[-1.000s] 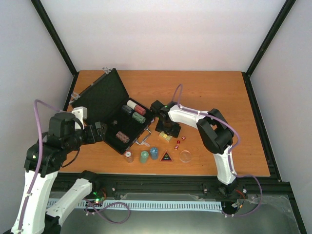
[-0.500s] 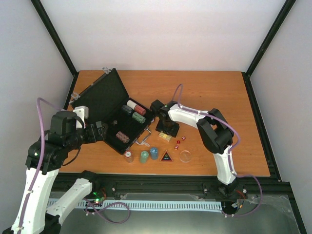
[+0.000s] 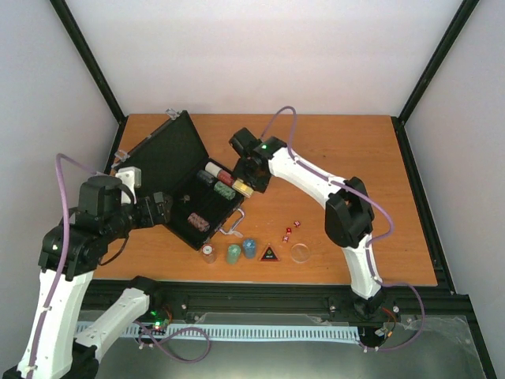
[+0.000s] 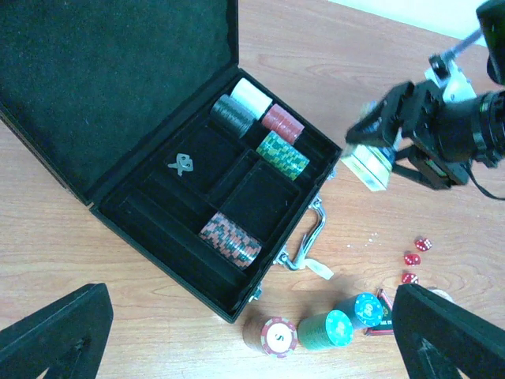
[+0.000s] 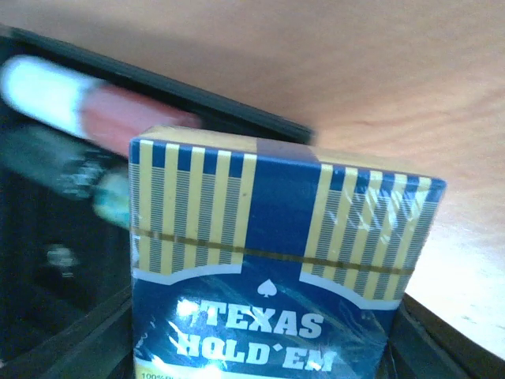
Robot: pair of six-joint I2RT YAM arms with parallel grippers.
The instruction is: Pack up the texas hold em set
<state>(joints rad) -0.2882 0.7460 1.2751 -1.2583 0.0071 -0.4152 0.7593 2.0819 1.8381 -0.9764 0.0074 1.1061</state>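
Note:
My right gripper is to move across the tray toward the raised lid next and lower the deck there, because the slot with the small silver piece (image 3: 189, 195) (image 5: 61, 254) is free of chips.
The black case (image 3: 175, 163) lies open at the left, with several chip stacks (image 4: 268, 130) in its tray. My right gripper (image 3: 248, 178) is shut on a blue and yellow card deck (image 3: 243, 188) and holds it above the case's right corner. The deck fills the right wrist view (image 5: 276, 237), and it shows in the left wrist view (image 4: 369, 163) too. My left gripper (image 3: 163, 208) is open and empty at the case's near left side. Three chip stacks (image 3: 233, 253), a black triangle (image 3: 269, 253), a clear disc (image 3: 300, 253) and red dice (image 3: 290, 229) lie on the table.
The case's silver handle (image 4: 304, 245) sticks out toward the loose chip stacks (image 4: 327, 330). A small silver piece (image 4: 183, 163) lies in one tray slot. The raised lid (image 4: 110, 71) leans back at the left. Black frame rails border the table.
My right gripper has lifted the card deck off the table beside the dice and carried it up and left to the case's right corner. The left arm has barely moved.

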